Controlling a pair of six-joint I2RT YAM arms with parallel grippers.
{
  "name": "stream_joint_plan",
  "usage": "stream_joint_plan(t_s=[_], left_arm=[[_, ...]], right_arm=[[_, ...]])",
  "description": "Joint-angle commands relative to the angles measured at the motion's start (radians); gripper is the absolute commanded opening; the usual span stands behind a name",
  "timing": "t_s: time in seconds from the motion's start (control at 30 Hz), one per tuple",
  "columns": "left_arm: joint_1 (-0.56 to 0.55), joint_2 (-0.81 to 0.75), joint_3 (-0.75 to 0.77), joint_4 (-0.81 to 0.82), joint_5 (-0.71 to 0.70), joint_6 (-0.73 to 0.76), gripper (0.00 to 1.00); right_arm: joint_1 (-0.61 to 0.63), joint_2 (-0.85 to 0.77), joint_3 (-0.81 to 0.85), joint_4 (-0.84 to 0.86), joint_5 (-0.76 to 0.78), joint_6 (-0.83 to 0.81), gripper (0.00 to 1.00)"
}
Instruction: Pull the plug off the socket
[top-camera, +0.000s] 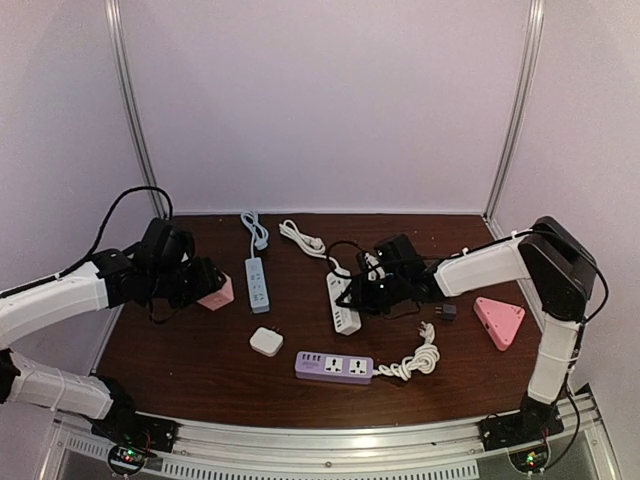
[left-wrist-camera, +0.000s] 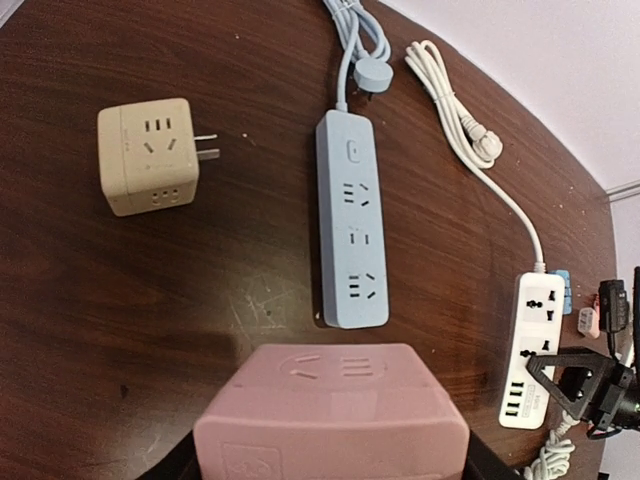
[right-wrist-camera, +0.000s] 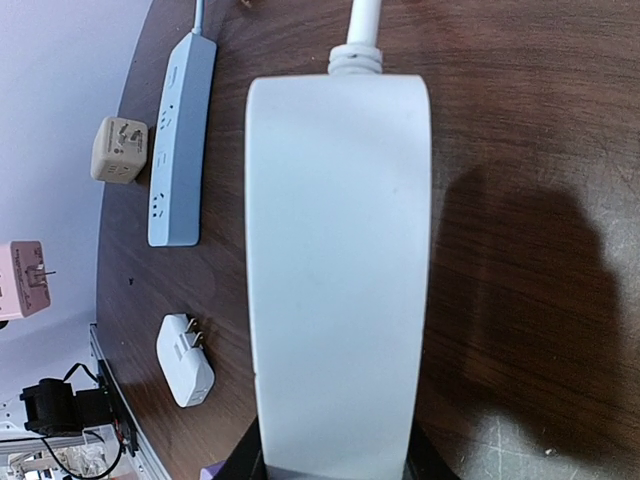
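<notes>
I should lower my left gripper to the tabletop next and release the pink cube socket there, since the bare spot beside the white adapter is below my gripper.
My left gripper is shut on a pink cube socket at the left of the table. In the left wrist view the cube fills the space between the jaws, its top outlets empty. In the right wrist view its own prongs stick out bare. My right gripper is shut on a white power strip, whose plain side fills the right wrist view between the jaws. A white plug and cord lie at the strip's far end; whether it is plugged in is unclear.
A blue power strip lies between the arms. A beige cube adapter sits beyond the pink cube. A white adapter, a purple strip with a coiled white cable, a small black plug and a pink triangular socket lie nearer.
</notes>
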Motion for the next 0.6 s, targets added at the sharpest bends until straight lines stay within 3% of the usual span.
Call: stream_joint_plan(t_s=[0.0, 0.2, 0.47, 0.57], left_arm=[[0.03, -0.037, -0.032, -0.033, -0.012, 0.032, 0.39], [0.081, -0.043, -0.075, -0.014, 0.037, 0.057, 0.39], [0.173, -0.007, -0.158, 0.13, 0.231, 0.095, 0.39], [0.201, 0.014, -0.191, 0.196, 0.302, 0.1, 0.39]], right_arm=[[-0.009, 0.02, 0.026, 0.062, -0.028, 0.011, 0.26], [-0.012, 0.018, 0.02, 0.061, -0.028, 0.015, 0.39], [-0.019, -0.001, -0.002, 0.058, -0.019, 0.011, 0.62], [-0.022, -0.01, -0.001, 0.049, -0.012, 0.006, 0.65]])
